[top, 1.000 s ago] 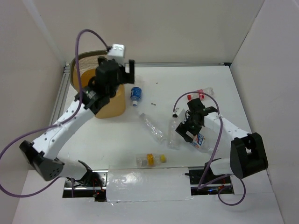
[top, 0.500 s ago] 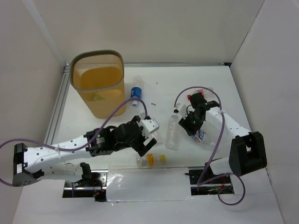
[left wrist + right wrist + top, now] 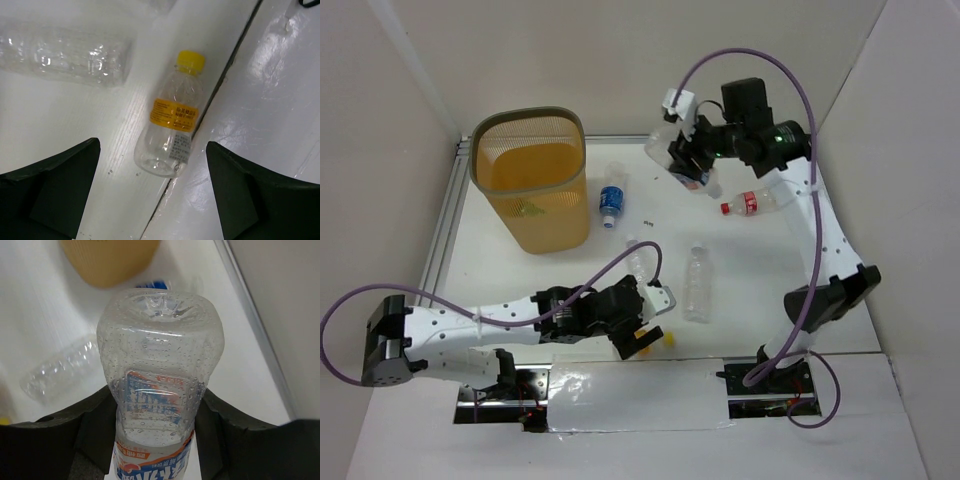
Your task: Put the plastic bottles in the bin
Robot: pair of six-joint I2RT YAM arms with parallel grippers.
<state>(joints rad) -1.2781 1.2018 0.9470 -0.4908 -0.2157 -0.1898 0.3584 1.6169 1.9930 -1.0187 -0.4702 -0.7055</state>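
Note:
My left gripper will next lower onto the yellow-capped bottle's clear lower body, just below the orange label, as its open fingers are already on either side of that part.
The orange mesh bin (image 3: 528,116) stands at the back left. My right gripper (image 3: 686,162) is raised over the back of the table and is shut on a clear bottle with a blue and white label (image 3: 662,145), which fills the right wrist view (image 3: 157,375). My left gripper (image 3: 642,338) is open, low over a small yellow-capped bottle (image 3: 172,127) that lies between its fingers at the table's front edge. Other bottles lie on the table: a blue-labelled one (image 3: 611,200), a red-capped one (image 3: 752,202) and two clear ones (image 3: 697,282) (image 3: 636,256).
A glossy white strip (image 3: 260,100) runs along the front edge, with a dark seam beside the yellow-capped bottle. A crushed clear bottle (image 3: 65,52) lies just beyond the left gripper. White walls enclose the table on three sides.
My left arm swung from the bin down to the front edge, over the yellow-capped bottle. My right arm lifted the blue-and-white-labelled bottle off the table, up and towards the back.

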